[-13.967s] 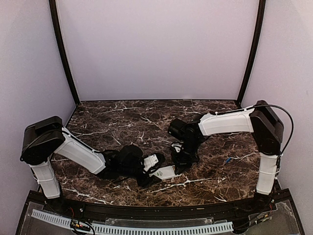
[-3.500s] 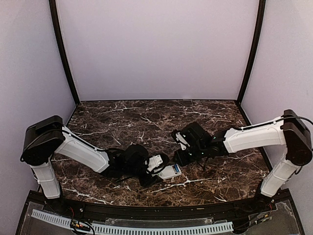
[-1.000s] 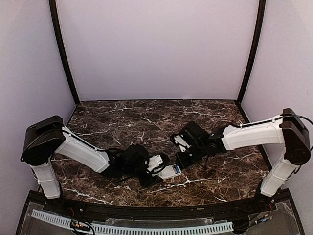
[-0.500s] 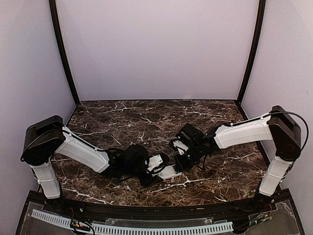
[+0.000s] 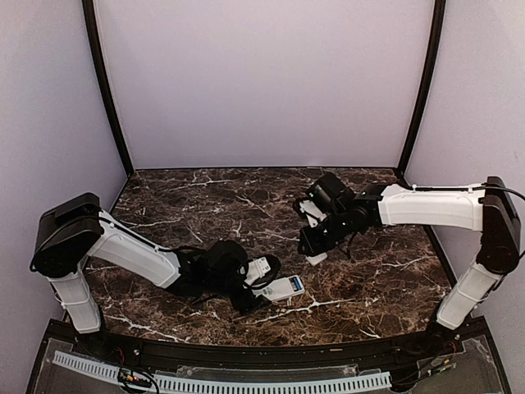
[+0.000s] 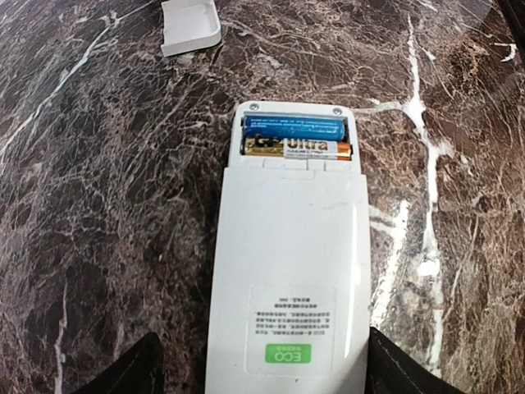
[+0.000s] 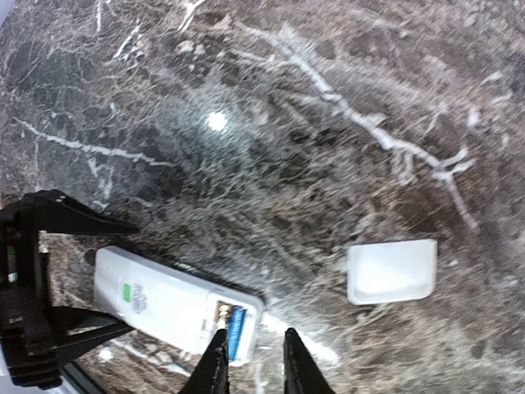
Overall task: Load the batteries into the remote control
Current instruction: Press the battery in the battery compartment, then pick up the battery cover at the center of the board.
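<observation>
My right gripper is to move toward the flat white plate next and lower to the plate's edge facing the remote (image 5: 312,261) (image 7: 353,275), as both batteries are in the remote's open bay.
The remote control (image 6: 291,271) lies back-up on the marble, its battery bay open at the far end. Two batteries lie in the bay side by side: a blue one (image 6: 294,128) and a black-and-gold one (image 6: 299,148). My left gripper (image 6: 264,377) is open, with a finger (image 6: 123,373) on each side of the remote's near end and a gap showing on the left. From above, the remote control (image 5: 287,286) lies just ahead of the left gripper (image 5: 264,285). My right gripper (image 7: 254,361) hovers above the table beyond the remote control (image 7: 160,305), its jaws slightly apart with nothing between them.
A small flat white square plate (image 7: 391,271) lies on the marble to the right of the remote, and the same plate (image 5: 317,258) sits just under the right gripper (image 5: 312,244) in the top view. Lilac walls enclose the marble table (image 5: 205,205).
The right gripper has lifted up and back from the remote's bay and parted its jaws a little. The left gripper's jaws have widened around the remote, which stays in place.
</observation>
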